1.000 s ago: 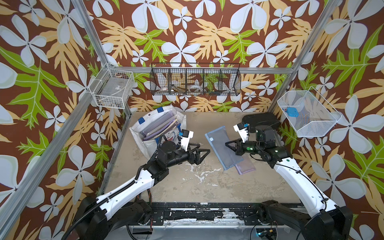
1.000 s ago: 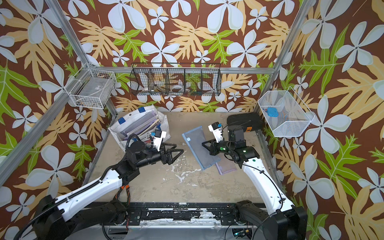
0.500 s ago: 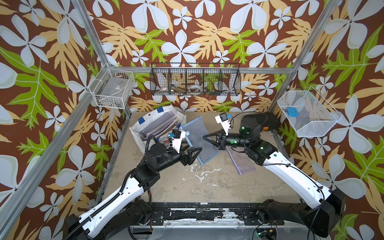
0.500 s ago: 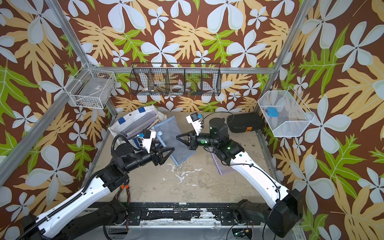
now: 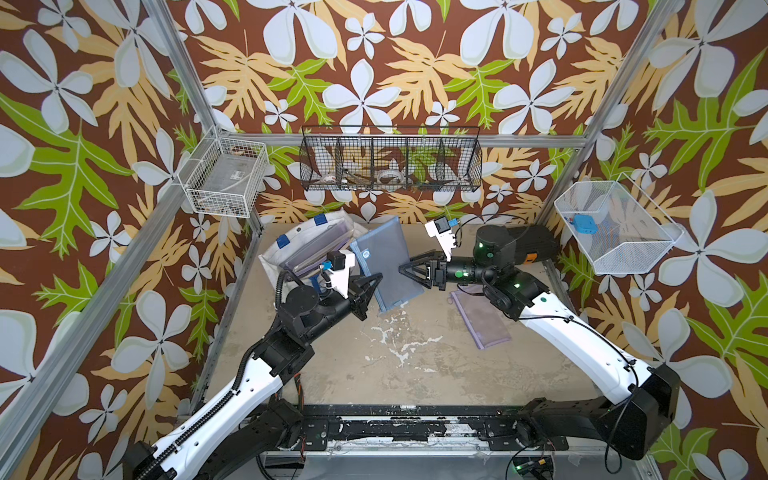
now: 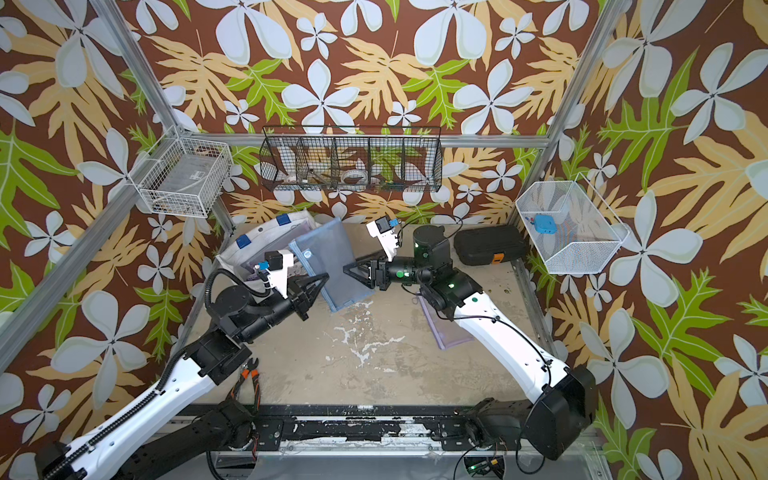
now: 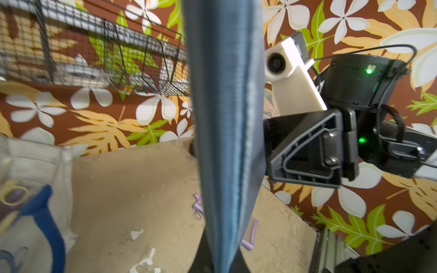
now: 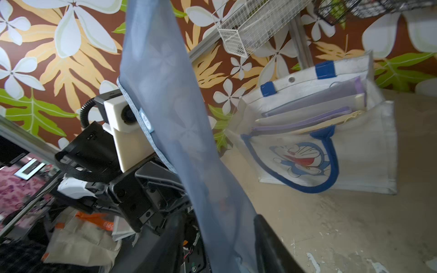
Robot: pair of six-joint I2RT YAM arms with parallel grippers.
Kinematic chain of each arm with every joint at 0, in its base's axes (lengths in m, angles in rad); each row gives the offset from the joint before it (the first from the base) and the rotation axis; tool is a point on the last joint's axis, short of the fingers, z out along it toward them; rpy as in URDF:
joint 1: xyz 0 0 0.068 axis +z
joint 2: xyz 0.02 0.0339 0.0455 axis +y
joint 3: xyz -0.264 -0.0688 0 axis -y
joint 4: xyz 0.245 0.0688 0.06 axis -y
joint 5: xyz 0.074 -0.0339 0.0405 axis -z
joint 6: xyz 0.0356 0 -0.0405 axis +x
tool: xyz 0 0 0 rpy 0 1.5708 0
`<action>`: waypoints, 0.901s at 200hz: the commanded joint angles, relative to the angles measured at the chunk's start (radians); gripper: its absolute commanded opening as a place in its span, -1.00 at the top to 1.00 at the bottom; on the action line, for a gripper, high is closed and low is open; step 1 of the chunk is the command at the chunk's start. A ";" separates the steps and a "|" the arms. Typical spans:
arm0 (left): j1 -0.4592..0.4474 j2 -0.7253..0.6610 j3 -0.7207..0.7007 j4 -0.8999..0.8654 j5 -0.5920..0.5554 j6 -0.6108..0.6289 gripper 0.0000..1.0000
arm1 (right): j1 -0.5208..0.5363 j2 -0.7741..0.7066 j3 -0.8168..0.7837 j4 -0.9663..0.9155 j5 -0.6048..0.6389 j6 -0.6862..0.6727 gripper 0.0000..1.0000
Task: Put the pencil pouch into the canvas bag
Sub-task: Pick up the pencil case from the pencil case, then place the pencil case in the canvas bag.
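Note:
The pouch hangs outside the bag, so my left gripper should swing outward over the bag's open top (image 5: 313,244) (image 7: 12,193), tip its fingers down and lower to release the pouch.
The pencil pouch (image 5: 386,257) (image 6: 328,257), a flat blue-grey mesh sleeve, hangs on edge in the air just right of the canvas bag (image 5: 277,254) (image 6: 245,249). My left gripper (image 5: 376,280) (image 6: 323,278) is shut on the pouch's near lower edge; in the left wrist view the pouch (image 7: 227,118) runs up from between the jaws of the left gripper (image 7: 221,264). My right gripper (image 5: 402,270) (image 6: 345,268) is open, with a finger on each side of the pouch (image 8: 165,94) in the right wrist view (image 8: 222,238). The white bag (image 8: 366,153) with blue handles and cat print stands open-topped, holding several purple folders.
A purple pouch (image 5: 482,320) (image 6: 446,328) lies flat on the table under my right arm. A black hard case (image 6: 486,245) with an orange tab sits at the back right. Wire baskets (image 5: 390,160) hang on the walls. Orange-handled pliers (image 6: 249,372) lie by my left arm's base.
The right gripper carried the pouch up and left toward the bag, then opened. The left gripper closed on the pouch's edge.

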 commanded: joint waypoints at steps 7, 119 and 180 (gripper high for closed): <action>0.058 0.055 0.165 -0.270 -0.100 0.224 1.00 | 0.003 0.023 0.159 -0.339 0.293 -0.250 -0.99; 0.200 0.378 0.518 -0.529 -0.742 0.841 1.00 | -0.092 -0.111 -0.023 -0.368 0.346 -0.361 -0.99; 0.239 0.524 0.480 -0.524 -0.724 0.911 1.00 | -0.168 -0.160 -0.103 -0.304 0.269 -0.370 -0.98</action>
